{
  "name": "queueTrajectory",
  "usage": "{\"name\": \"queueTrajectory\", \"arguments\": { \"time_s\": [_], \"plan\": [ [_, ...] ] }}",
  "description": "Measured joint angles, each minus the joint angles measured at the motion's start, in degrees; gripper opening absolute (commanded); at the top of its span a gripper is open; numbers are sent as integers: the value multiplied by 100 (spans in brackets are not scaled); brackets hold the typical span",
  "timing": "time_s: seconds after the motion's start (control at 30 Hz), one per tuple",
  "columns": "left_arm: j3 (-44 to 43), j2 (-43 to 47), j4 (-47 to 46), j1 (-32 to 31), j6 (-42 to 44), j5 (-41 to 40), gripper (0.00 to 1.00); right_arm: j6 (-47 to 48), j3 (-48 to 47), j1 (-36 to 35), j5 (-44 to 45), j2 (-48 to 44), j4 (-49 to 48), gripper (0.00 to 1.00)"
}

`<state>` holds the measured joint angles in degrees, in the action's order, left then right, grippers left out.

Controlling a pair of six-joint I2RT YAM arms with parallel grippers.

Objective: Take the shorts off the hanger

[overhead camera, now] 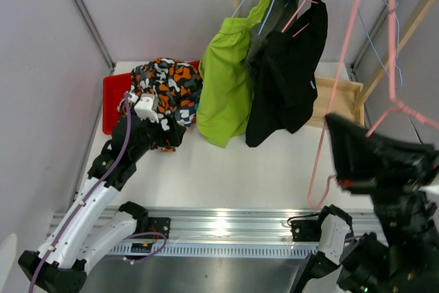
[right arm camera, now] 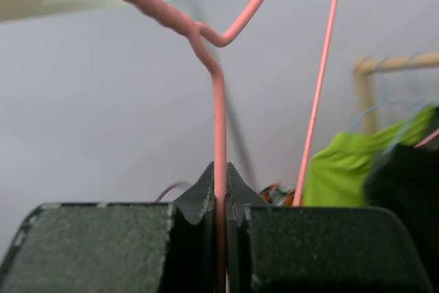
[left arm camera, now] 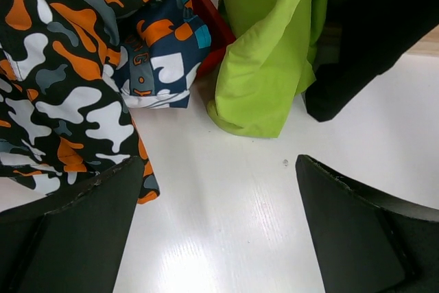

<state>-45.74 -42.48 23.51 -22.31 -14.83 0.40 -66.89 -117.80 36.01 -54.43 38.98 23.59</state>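
I will next carry the bare pink hanger in my right gripper outward to the bar's right end beside the empty blue hanger, hook it there and let go.
Lime green shorts point(overhead camera: 226, 80), dark grey-olive shorts point(overhead camera: 278, 12) and black shorts point(overhead camera: 288, 80) hang on hangers from the wooden rail. Orange-black-white patterned shorts point(overhead camera: 164, 80) lie piled on the red tray point(overhead camera: 113, 94); the left wrist view shows them point(left arm camera: 55, 80) beside teal-orange-white shorts point(left arm camera: 161, 53). My left gripper point(left arm camera: 219, 204) is open and empty over the white table, just in front of the pile point(overhead camera: 171, 136). My right gripper point(right arm camera: 219, 200) is shut on the wire of an empty pink hanger point(right arm camera: 218, 108), held high at the right point(overhead camera: 363, 141).
The wooden rack point(overhead camera: 343, 94) stands at the back right, with one empty blue hanger point(overhead camera: 377, 18) on its rail. The lime shorts point(left arm camera: 267, 53) and black shorts point(left arm camera: 384, 25) hang down close to the table ahead of my left gripper. A metal rail point(overhead camera: 226, 228) runs along the near edge.
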Motion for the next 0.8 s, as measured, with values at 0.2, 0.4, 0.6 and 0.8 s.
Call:
{"name": "queueTrajectory", "arguments": {
  "time_s": [0.2,0.4,0.6,0.8],
  "plan": [
    [0,-140,20,-120,50,-306,99,1440,251,909,837,522,358,0],
    [0,-319,20,-122,42,-398,99,2911,942,317,1945,1196,1384,0],
    [-2,-332,20,-127,37,-487,99,4319,1034,-1565,3609,2627,2702,0],
    [0,-260,22,-127,26,-592,99,5204,2385,-3547,4972,3040,3348,0]
  ]
}}
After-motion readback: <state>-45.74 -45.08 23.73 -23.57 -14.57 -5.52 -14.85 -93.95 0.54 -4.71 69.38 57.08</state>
